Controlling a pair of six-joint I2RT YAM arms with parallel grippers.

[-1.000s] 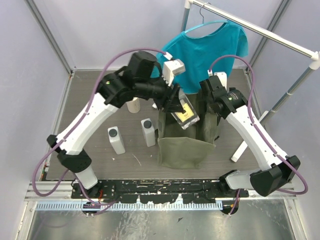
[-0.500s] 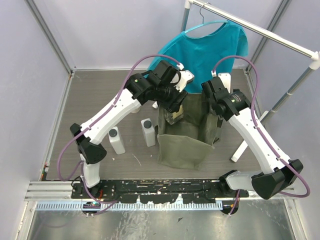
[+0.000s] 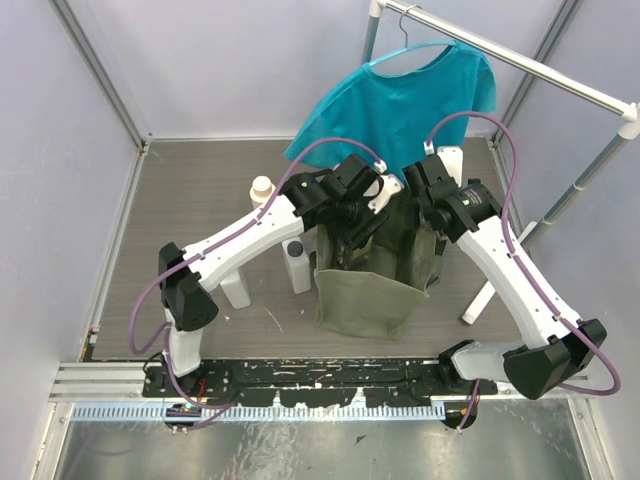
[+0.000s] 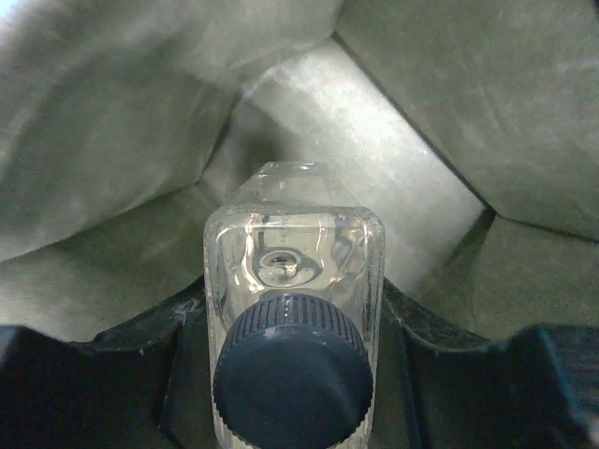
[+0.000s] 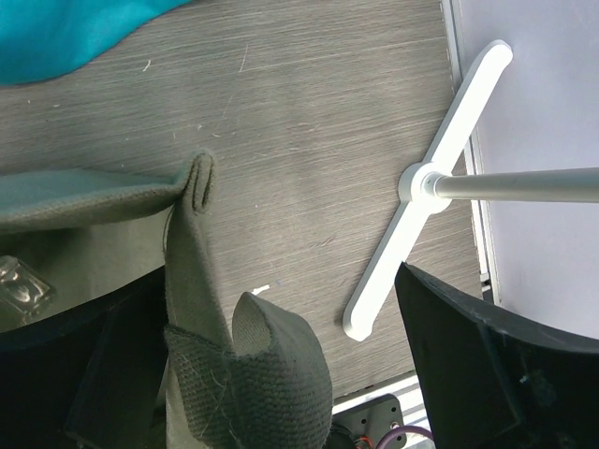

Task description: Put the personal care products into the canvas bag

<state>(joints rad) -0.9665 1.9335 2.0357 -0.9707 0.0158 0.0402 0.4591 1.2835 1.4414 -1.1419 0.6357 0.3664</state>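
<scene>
My left gripper will lower the clear yellowish bottle (image 4: 295, 238) onto the pale bottom (image 4: 329, 153) of the canvas bag, because the base of the bottle is above it.
My left gripper (image 3: 352, 238) is down inside the olive canvas bag (image 3: 365, 300) and is shut on the clear yellowish bottle (image 4: 295, 238) with its dark cap (image 4: 292, 374) toward the camera. The bag's inner walls (image 4: 468, 94) surround the bottle. My right gripper (image 3: 426, 212) is at the bag's right rim, jaws wide apart, with the bag's handle (image 5: 253, 369) looped between them. The cream bottle (image 3: 262, 188) stands left of the bag. Two white bottles (image 3: 297, 265) (image 3: 237, 290) stand front left, partly under my left arm.
A teal shirt (image 3: 410, 100) hangs on a white rack behind the bag. The rack's white T-shaped foot (image 5: 421, 187) lies on the floor just right of the bag. Grey walls close in the wooden floor on both sides.
My left gripper has carried the clear bottle from above the bag's rim down into the bag. The cream bottle's cap has come into view. The right arm has barely moved.
</scene>
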